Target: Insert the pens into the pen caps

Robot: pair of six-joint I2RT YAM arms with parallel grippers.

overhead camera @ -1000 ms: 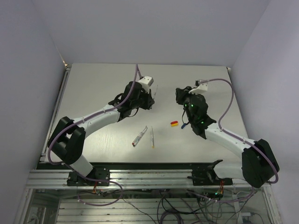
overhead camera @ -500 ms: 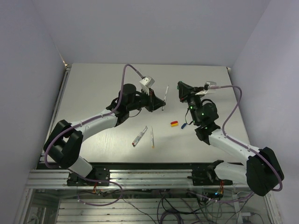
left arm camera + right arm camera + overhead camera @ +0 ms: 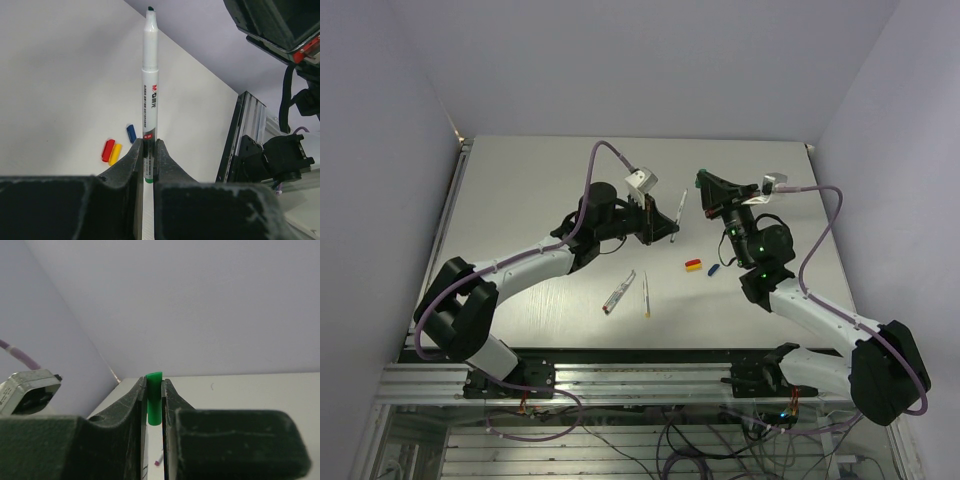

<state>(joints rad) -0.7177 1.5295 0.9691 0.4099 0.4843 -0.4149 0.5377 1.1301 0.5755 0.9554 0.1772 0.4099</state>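
I will next carry the green cap to the left in the top view with my right gripper to the pen's uncapped tip [image 3: 685,191], lower it on and release it.
My left gripper [image 3: 658,218] is shut on a white-barrelled pen [image 3: 678,214] and holds it above the table, tip pointing away from the fingers. In the left wrist view the pen [image 3: 150,85] stands up from between the closed fingers [image 3: 135,155], with a green band at its rear. My right gripper [image 3: 706,187] is raised and faces the left one. It is shut on a green cap [image 3: 154,399]. Red [image 3: 108,150], yellow [image 3: 115,154] and blue [image 3: 131,133] caps lie on the table. The red and yellow pair [image 3: 693,265] lies below both grippers.
Loose pens lie near the front of the table [image 3: 520,180]: a pair [image 3: 620,292] and a single one [image 3: 646,295]. A pen with a magenta tip [image 3: 159,460] shows below the right fingers. The aluminium rail [image 3: 620,375] runs along the table's front edge.
My left gripper has lifted the pen and moved it right, toward the right gripper. My right gripper has risen from near the caps and turned to face the left one.
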